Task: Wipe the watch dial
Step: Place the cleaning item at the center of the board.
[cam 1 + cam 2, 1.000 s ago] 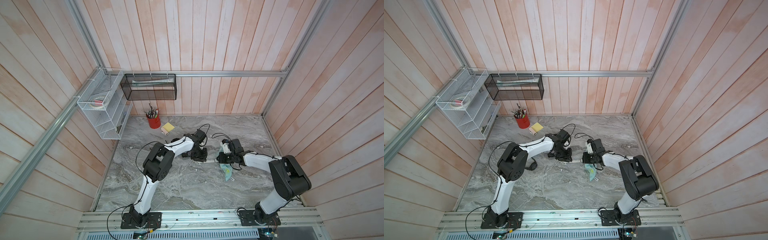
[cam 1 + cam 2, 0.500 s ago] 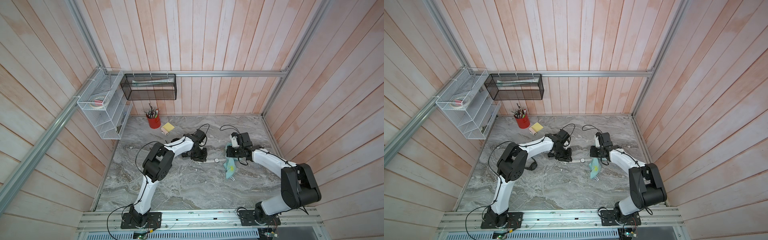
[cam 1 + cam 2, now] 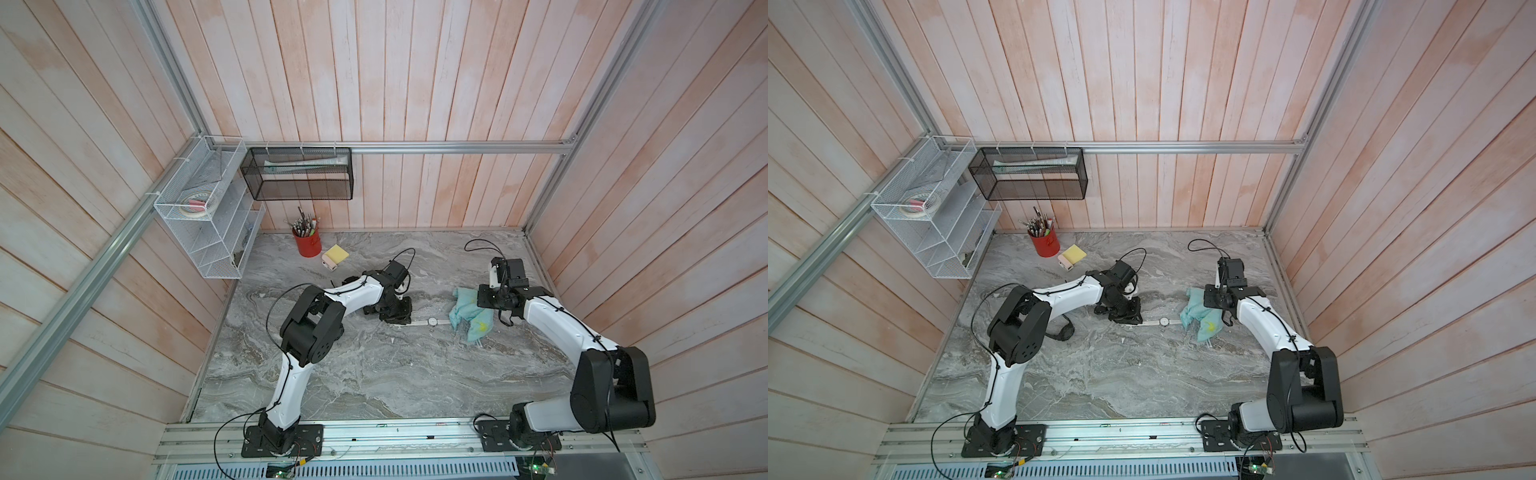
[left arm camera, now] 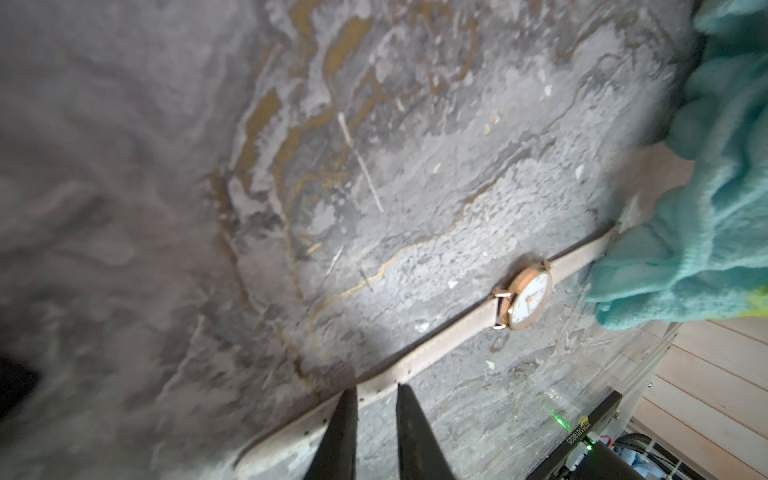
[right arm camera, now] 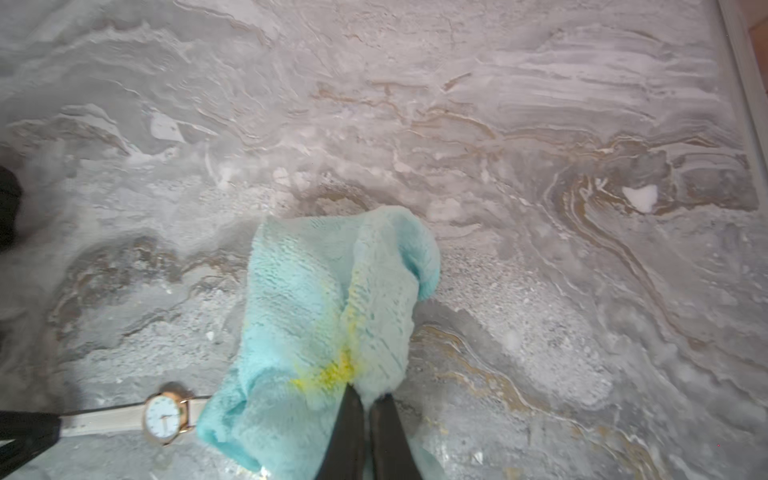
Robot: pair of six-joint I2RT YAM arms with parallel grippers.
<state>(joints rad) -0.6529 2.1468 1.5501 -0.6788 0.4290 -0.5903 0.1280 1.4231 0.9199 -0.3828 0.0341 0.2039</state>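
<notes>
Marble clear of the strap lies on my right gripper's wall side, so it should next move from the dial [image 3: 432, 321] toward the side and release the cloth.
The watch lies flat on the marble table, its white gold-rimmed dial [image 3: 432, 321] [image 3: 1164, 321] [image 4: 528, 299] [image 5: 163, 414] facing up and uncovered. My left gripper [image 3: 398, 316] [image 3: 1128, 316] [image 4: 376, 390] is shut on the beige strap [image 4: 419, 357] left of the dial, its tips narrowly apart at the strap's edges. My right gripper [image 5: 368, 395] [image 3: 487, 298] is shut on a teal cloth [image 3: 468, 313] [image 3: 1200, 319] [image 5: 316, 311] with a yellow stain. The cloth rests just right of the dial, over the strap's other end.
A red pen cup [image 3: 307, 245], a yellow note pad [image 3: 336, 253] and a small beige block [image 3: 328, 262] stand at the back left. A white wire shelf [image 3: 208, 216] and a black mesh basket [image 3: 299, 174] hang on the walls. The right wall is close behind the right arm.
My right gripper has pulled the cloth to the right, off the dial, which now shows. The left arm has stayed in place on the strap.
</notes>
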